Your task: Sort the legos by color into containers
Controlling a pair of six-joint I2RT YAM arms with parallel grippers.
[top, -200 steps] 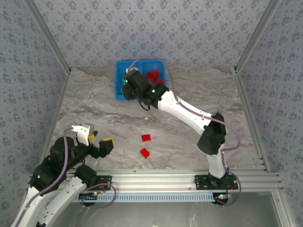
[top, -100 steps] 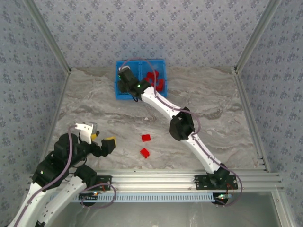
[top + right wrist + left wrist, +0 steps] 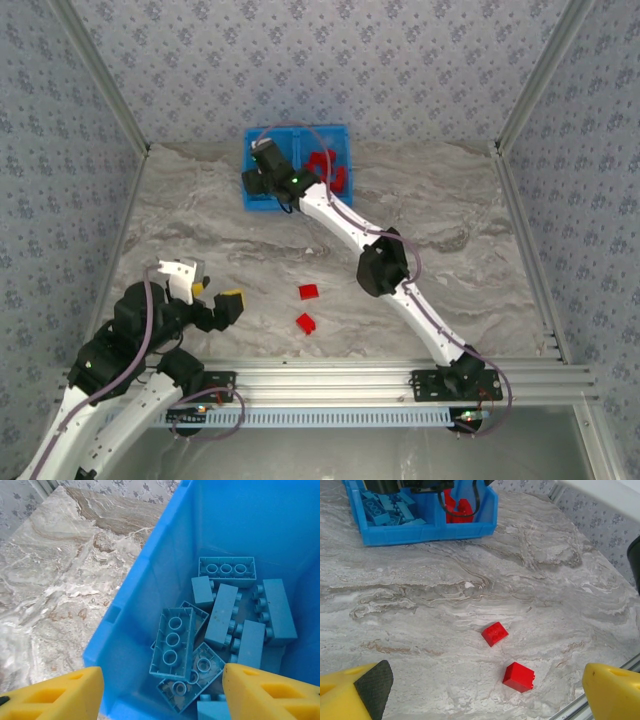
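Observation:
Next, my left gripper moves down and across the table onto the red lego farther from the metal bar [image 3: 308,291] [image 3: 495,633]. Bare table around it leaves both fingers room.
The blue bin [image 3: 335,135] stands at the back of the table. Its left compartment [image 3: 150,580] holds several light blue legos [image 3: 172,642], seen from the left wrist as light blue legos [image 3: 385,512]. The right compartment holds red legos [image 3: 322,163]. My right gripper [image 3: 162,695] hovers open over the left compartment, and the bricks below lie loose. On the table lie two red legos [image 3: 308,291] [image 3: 305,323]. My left gripper [image 3: 480,695] is open above the table, just short of the nearer red lego [image 3: 519,676], with the other red lego [image 3: 495,633] beyond it.
The right arm [image 3: 380,260] stretches diagonally across the table from its base to the bin. A metal rail [image 3: 400,375] runs along the near edge. Patterned walls close in the back and both sides.
The right gripper has moved left over the bin's left compartment and its jaws have spread apart. The left arm has shifted slightly back. The two red legos on the table have not moved.

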